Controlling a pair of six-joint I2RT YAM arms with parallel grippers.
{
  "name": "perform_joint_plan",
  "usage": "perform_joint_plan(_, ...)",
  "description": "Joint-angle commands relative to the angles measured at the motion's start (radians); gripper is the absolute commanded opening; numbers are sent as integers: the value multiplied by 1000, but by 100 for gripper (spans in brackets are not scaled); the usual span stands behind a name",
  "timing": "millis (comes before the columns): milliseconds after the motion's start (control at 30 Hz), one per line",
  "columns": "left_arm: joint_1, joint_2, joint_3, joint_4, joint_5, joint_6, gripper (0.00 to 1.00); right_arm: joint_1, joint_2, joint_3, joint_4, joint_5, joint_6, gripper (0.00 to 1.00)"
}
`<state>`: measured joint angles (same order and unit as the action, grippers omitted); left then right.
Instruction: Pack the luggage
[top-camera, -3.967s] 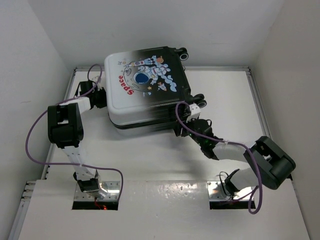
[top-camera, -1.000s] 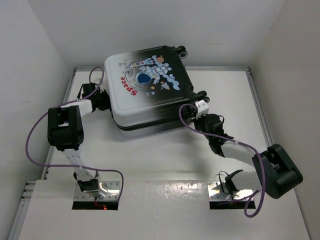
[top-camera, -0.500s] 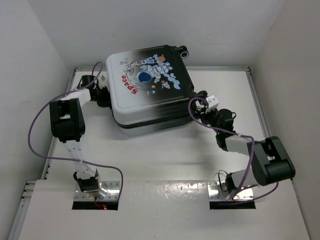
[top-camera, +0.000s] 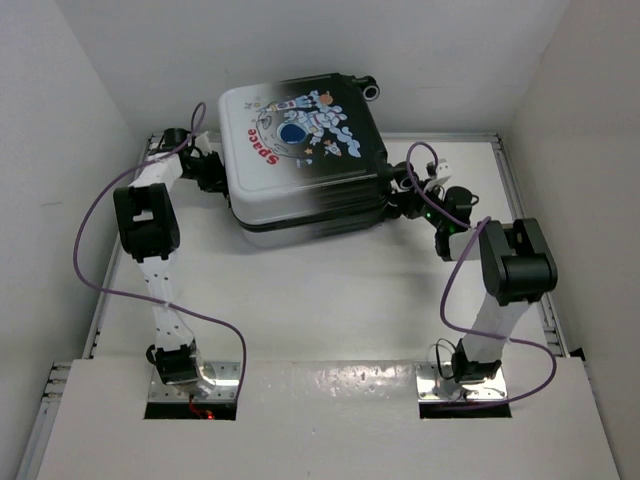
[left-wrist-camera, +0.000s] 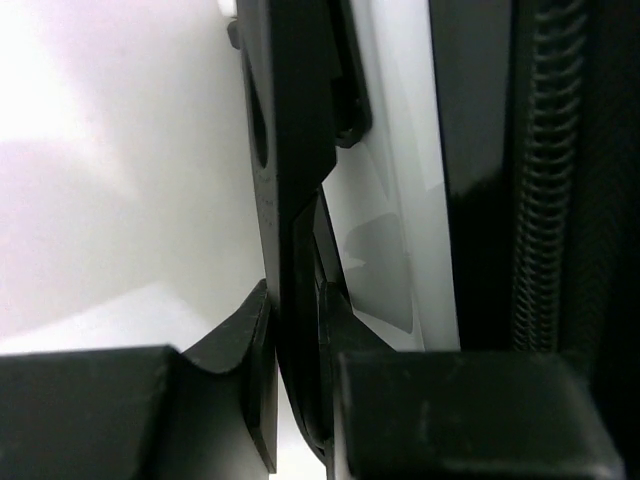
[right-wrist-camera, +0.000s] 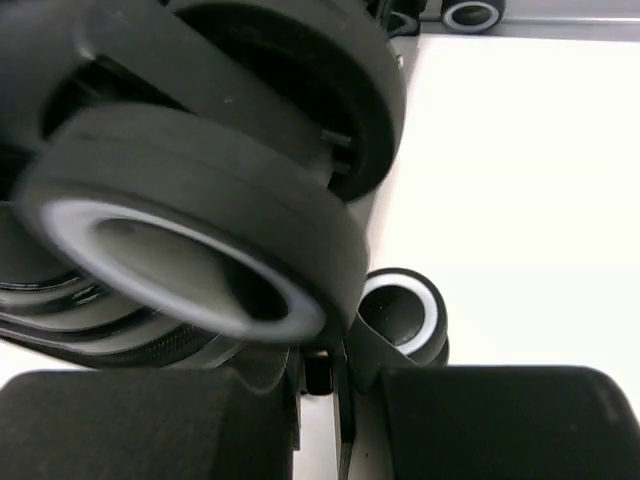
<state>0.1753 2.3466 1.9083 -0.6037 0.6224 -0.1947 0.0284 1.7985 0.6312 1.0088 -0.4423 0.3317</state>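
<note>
My right gripper will next go along the luggage's wheel end, away from my base, past the near wheels and toward the back wall.
The luggage (top-camera: 300, 170) lies shut at the back of the table, astronaut side up, with its far edge close to the back wall. My left gripper (top-camera: 207, 172) is at its left side. In the left wrist view that gripper (left-wrist-camera: 298, 330) is shut on a thin black handle strip (left-wrist-camera: 295, 180) beside the white shell (left-wrist-camera: 400, 200) and the zipper (left-wrist-camera: 545, 200). My right gripper (top-camera: 403, 197) is at the wheel end on the right. In the right wrist view it (right-wrist-camera: 318, 375) is pinched on a small black piece under a big black wheel (right-wrist-camera: 200, 230); another wheel (right-wrist-camera: 405, 315) sits behind.
White walls close in the table on three sides, and the back wall (top-camera: 300, 60) is right behind the luggage. A metal rail (top-camera: 522, 210) runs along the table's right edge. Purple cables (top-camera: 95, 250) loop off both arms.
The luggage has moved toward the back wall, still flat on the table. Both arms have stretched farther back with it, and the right gripper has swung back and to the right.
</note>
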Motion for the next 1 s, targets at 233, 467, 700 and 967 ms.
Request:
perform_joint_plan(233,70,120,57,27,-224,241,0,-110,344,415,73,301,19,0)
perform_joint_plan(467,50,131,95,53,-234,261,0,-78,540,696,39,330,104,0)
perform_joint_plan(700,-9,131,126,62,-225,313,0,-4,732,1023,-75,353,200,0)
perform_joint_plan(967,-69,37,55,119,-176,334,0,41,917,1324,-249,311,234,0)
